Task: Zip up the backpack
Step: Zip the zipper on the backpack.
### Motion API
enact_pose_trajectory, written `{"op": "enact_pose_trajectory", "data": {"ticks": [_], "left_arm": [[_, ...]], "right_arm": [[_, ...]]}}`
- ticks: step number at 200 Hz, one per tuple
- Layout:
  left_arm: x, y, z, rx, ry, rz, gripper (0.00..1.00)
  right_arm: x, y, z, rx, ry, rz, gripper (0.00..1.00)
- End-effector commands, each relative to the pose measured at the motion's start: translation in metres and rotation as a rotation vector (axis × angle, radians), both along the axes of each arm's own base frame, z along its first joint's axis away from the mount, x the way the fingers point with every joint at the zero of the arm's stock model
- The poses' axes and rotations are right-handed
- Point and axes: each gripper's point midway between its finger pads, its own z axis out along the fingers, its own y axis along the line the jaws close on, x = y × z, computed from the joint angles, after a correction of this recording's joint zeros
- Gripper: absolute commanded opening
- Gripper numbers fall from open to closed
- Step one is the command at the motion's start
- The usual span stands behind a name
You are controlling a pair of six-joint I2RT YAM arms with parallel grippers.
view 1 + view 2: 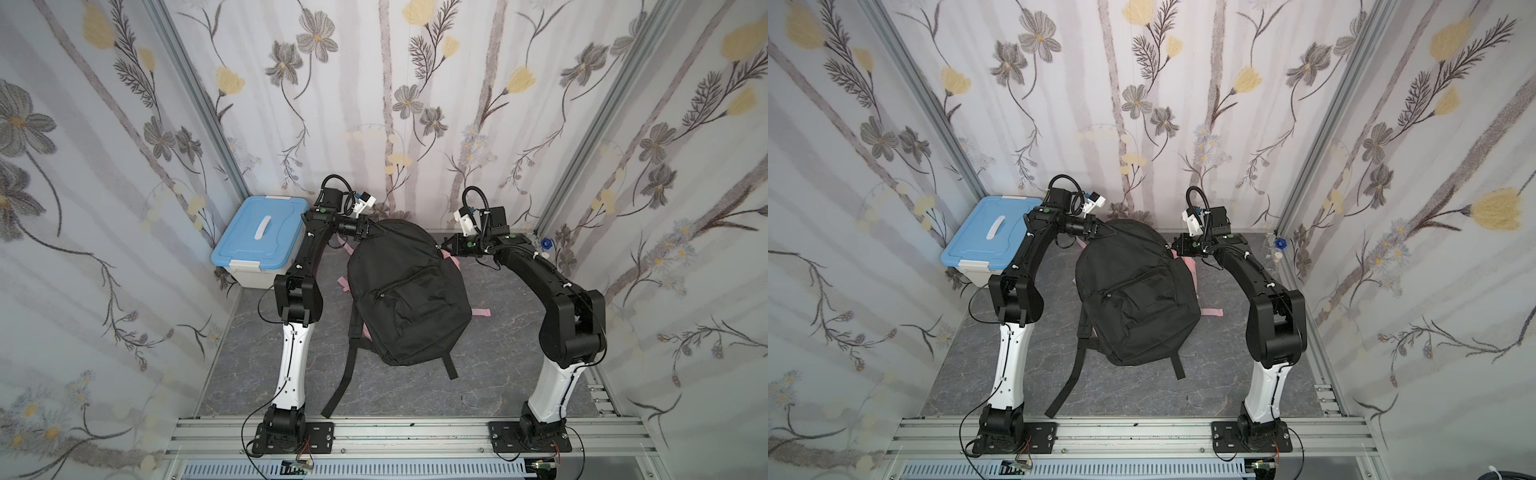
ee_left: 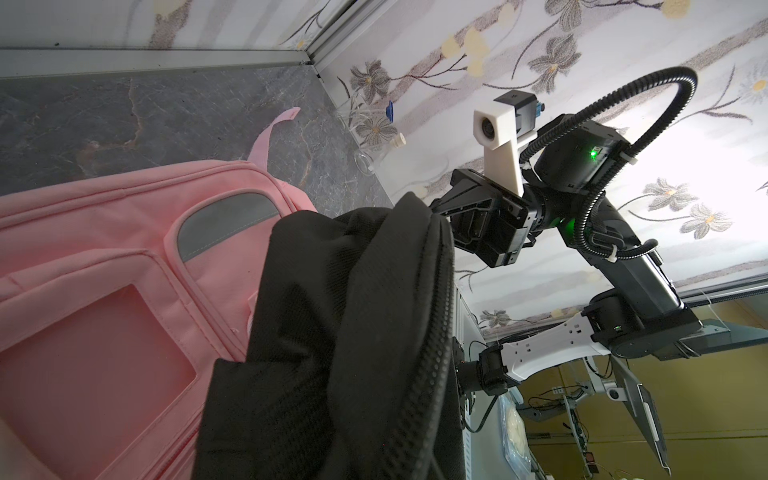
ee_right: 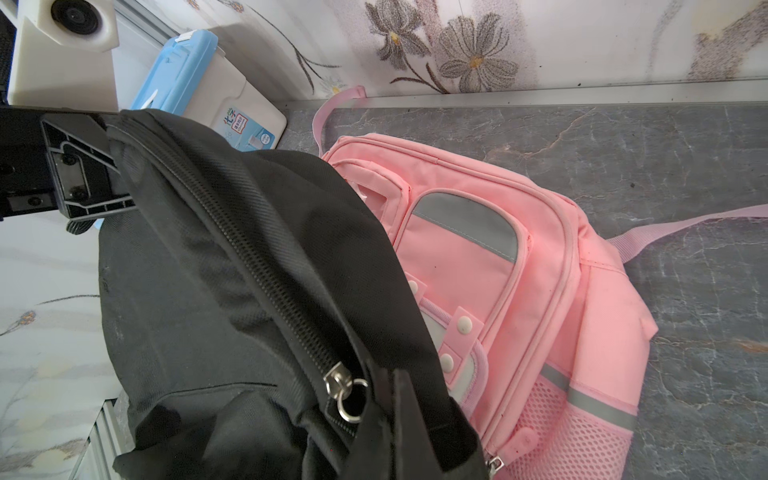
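Observation:
The black backpack's zipper looks closed to its slider, so my right gripper will next move back toward the base along the black backpack's side edge (image 1: 449, 266) and release the fabric.
The pink backpack (image 3: 519, 291) lies flat on the grey table, with silver strips and a pale patch (image 2: 104, 353). In both top views a plain black backpack (image 1: 407, 291) (image 1: 1138, 295) covers nearly all of it, leaving only pink edges (image 1: 451, 259) and straps. My left gripper (image 1: 372, 230) (image 1: 1100, 230) is shut on the black backpack's top left rim. In its own wrist view black cloth hides the jaws. My right gripper (image 1: 446, 245) (image 3: 392, 382) is shut on black fabric right beside that bag's silver zipper slider (image 3: 338, 382). The black zipper looks closed along the top.
A white box with a blue lid (image 1: 262, 241) stands at the back left, close to the left arm. Small items with a blue cap (image 1: 546, 243) sit in the back right corner. Black straps (image 1: 345, 374) trail towards the front rail (image 1: 407, 432).

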Motion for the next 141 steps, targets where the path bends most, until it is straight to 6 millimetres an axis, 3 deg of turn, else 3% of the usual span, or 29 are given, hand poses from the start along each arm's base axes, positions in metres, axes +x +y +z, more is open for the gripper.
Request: {"op": "enact_pose_trajectory", "data": {"ticks": [1, 71, 90, 108, 122, 141], "left_arm": [[0.010, 0.013, 0.017, -0.007, -0.074, 0.034, 0.00], [0.017, 0.017, 0.015, 0.004, -0.074, 0.059, 0.00], [0.020, 0.018, 0.014, 0.012, -0.072, 0.072, 0.00], [0.021, 0.018, 0.013, 0.013, -0.067, 0.076, 0.00], [0.022, 0.018, 0.011, 0.014, -0.064, 0.080, 0.00], [0.023, 0.018, 0.010, 0.019, -0.062, 0.082, 0.00]], "right_arm": [[-0.007, -0.030, -0.018, -0.100, 0.051, -0.088, 0.00], [-0.031, -0.036, -0.028, -0.135, 0.100, -0.069, 0.00], [-0.037, -0.025, -0.009, -0.071, 0.018, -0.024, 0.00], [-0.045, 0.000, 0.006, -0.008, -0.018, 0.069, 0.00], [-0.056, 0.023, 0.000, -0.050, 0.003, 0.151, 0.00], [-0.060, 0.034, -0.015, -0.106, 0.023, 0.156, 0.00]]}}
